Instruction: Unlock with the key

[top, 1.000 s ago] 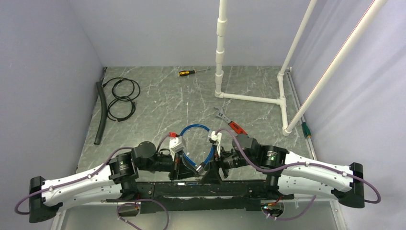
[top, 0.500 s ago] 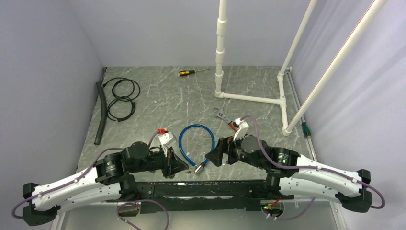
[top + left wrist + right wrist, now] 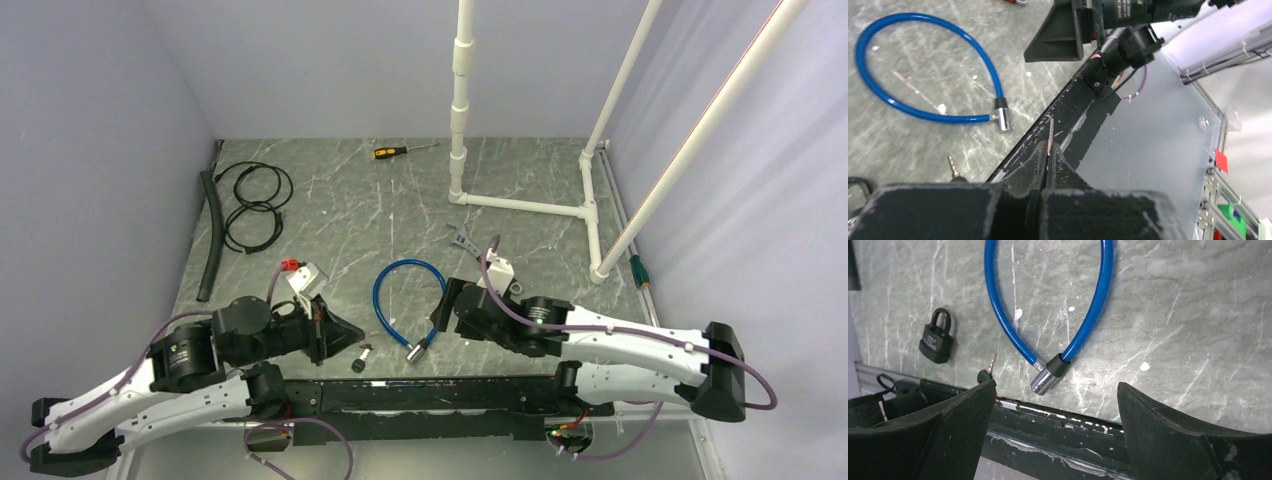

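Next, the right gripper moves down onto the black collar of the lock's metal body (image 3: 423, 344) (image 3: 1058, 365), since it lies below the gripper's open fingers, left in the top view.
A blue cable lock (image 3: 410, 298) lies looped on the table, its metal barrel end (image 3: 418, 350) near the front rail; it also shows in the right wrist view (image 3: 1045, 377). My left gripper (image 3: 352, 336) is shut, and a thin metal key blade (image 3: 1050, 134) sticks out between its fingertips, edge on. Another black-headed key (image 3: 362, 358) lies on the table left of the barrel. My right gripper (image 3: 446, 308) hangs open over the loop's right side, nothing between its fingers (image 3: 968, 415). A small black padlock (image 3: 937, 342) lies beside the loop.
A black rail (image 3: 420, 392) runs along the near edge. Behind are a yellow-handled screwdriver (image 3: 392, 152), coiled black cables (image 3: 255, 205), a black hose (image 3: 209, 235), a white pipe frame (image 3: 525, 205) and a wrench (image 3: 462, 238) by my right wrist.
My right gripper opened wider, moved back and slightly right, and came down towards the cable lock. The left arm withdrew leftwards, still shut. The lock now rests on the table.
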Robot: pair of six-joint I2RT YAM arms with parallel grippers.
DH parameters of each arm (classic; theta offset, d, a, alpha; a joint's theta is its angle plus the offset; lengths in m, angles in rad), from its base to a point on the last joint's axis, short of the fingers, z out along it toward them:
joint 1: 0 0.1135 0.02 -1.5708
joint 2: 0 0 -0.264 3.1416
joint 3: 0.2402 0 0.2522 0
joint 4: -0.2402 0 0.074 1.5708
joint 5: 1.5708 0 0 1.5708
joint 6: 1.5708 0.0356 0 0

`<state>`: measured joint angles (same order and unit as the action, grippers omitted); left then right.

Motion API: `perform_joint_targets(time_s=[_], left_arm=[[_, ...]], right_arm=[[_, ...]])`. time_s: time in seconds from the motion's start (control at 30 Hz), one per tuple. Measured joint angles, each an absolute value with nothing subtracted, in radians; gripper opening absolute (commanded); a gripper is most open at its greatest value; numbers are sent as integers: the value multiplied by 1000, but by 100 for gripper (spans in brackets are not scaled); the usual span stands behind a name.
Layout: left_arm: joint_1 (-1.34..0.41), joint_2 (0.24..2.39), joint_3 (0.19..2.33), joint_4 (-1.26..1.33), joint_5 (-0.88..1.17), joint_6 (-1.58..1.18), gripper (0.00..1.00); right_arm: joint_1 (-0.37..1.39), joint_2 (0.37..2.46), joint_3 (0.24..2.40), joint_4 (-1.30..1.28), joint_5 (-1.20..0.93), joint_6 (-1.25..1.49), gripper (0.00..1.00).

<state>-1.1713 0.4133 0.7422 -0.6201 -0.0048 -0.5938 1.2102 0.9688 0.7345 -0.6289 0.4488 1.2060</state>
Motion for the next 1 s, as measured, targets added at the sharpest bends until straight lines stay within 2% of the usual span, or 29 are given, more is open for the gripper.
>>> perform_joint_targets(time_s=[0.43,0.67,1.0], left_arm=[[-1171,402,893,-921,-308,-653,0],[-1171,390,896,-971,-368,-667,0],[-1171,297,896,-970,-382,-670,0]], right_arm=[[1259,1406,1008,-809,463,1469,86],[1287,1498,1037,-839,463,1599,76],[1285,1574,1037,-838,464,1685,74]])
